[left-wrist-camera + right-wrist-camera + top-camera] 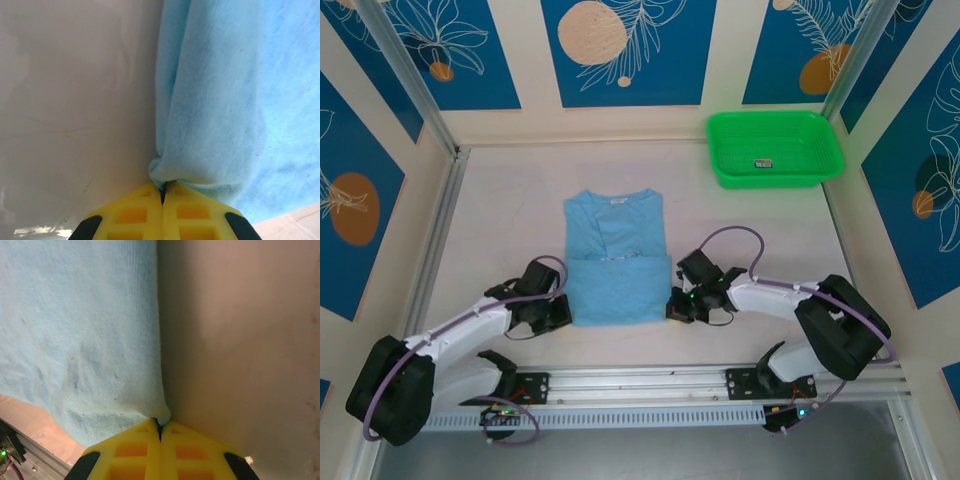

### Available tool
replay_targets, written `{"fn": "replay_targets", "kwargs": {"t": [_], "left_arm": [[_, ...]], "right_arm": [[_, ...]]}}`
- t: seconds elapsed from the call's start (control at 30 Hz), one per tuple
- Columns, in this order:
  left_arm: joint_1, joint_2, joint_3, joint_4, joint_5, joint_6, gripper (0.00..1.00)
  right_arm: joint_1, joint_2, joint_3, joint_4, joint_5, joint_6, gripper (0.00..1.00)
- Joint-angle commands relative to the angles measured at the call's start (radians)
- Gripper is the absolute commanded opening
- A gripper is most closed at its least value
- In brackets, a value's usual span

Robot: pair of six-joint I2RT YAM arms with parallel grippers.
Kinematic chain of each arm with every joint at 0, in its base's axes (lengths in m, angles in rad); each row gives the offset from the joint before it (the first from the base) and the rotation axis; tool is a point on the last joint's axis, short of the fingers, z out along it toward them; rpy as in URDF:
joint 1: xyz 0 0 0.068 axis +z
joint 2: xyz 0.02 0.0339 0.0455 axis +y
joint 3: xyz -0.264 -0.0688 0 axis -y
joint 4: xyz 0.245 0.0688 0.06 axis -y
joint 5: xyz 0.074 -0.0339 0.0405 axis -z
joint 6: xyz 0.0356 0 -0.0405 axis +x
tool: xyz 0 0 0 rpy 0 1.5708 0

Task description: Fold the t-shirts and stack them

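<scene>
The left gripper needs to lift the t-shirt's pinched near corner next, carry it outward and let it go while still high above the table, because the t-shirt's far shoulder [576,202] lies flat and farther outward.
A light sky-blue t-shirt [616,258] lies in the middle of the table, its sleeves folded in so it forms a narrow rectangle with the neckline at the far end. My left gripper [563,312] is shut on the near left corner of the t-shirt [210,105], with the cloth bunched between the yellow fingertips [145,205]. On the other side, my right gripper [672,305] is shut on the near right corner of the t-shirt [85,340]; a small tuft of cloth sits between its yellow fingertips [177,442].
A bright green plastic basket [775,148] stands at the far right of the table with a small dark item in it. Aluminium rails run along the near edge [650,385] and the left side [438,235]. Bare pale table [510,210] lies left and right of the shirt.
</scene>
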Motion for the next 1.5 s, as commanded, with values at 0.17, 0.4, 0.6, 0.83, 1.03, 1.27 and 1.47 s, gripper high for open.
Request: {"fn": "replay_targets", "kwargs": {"t": [0.17, 0.4, 0.6, 0.83, 1.03, 1.27, 1.47], "left_arm": [[-0.107, -0.12, 0.004, -0.166, -0.044, -0.007, 0.0], [-0.212, -0.271, 0.028, -0.307, 0.065, -0.109, 0.0], [-0.211, -0.319, 0.15, -0.296, 0.12, -0.155, 0.0], [-0.128, -0.113, 0.418, -0.25, 0.081, -0.042, 0.0], [0.007, 0.081, 0.565, -0.185, 0.08, 0.023, 0.0], [0.171, 0.317, 0.684, -0.051, 0.115, 0.021, 0.0], [0.26, 0.68, 0.922, 0.035, 0.165, -0.007, 0.12]], "right_arm": [[0.067, -0.177, -0.064, -0.249, 0.067, 0.003, 0.0], [0.109, -0.444, -0.125, -0.42, 0.033, 0.041, 0.0], [0.064, -0.58, -0.033, -0.523, 0.073, 0.029, 0.0], [-0.143, -0.497, 0.134, -0.473, 0.0, -0.086, 0.0], [-0.303, -0.27, 0.34, -0.431, -0.081, -0.204, 0.0], [-0.42, 0.088, 0.611, -0.413, -0.123, -0.246, 0.0], [-0.478, 0.457, 0.926, -0.433, -0.12, -0.204, 0.02]]}}
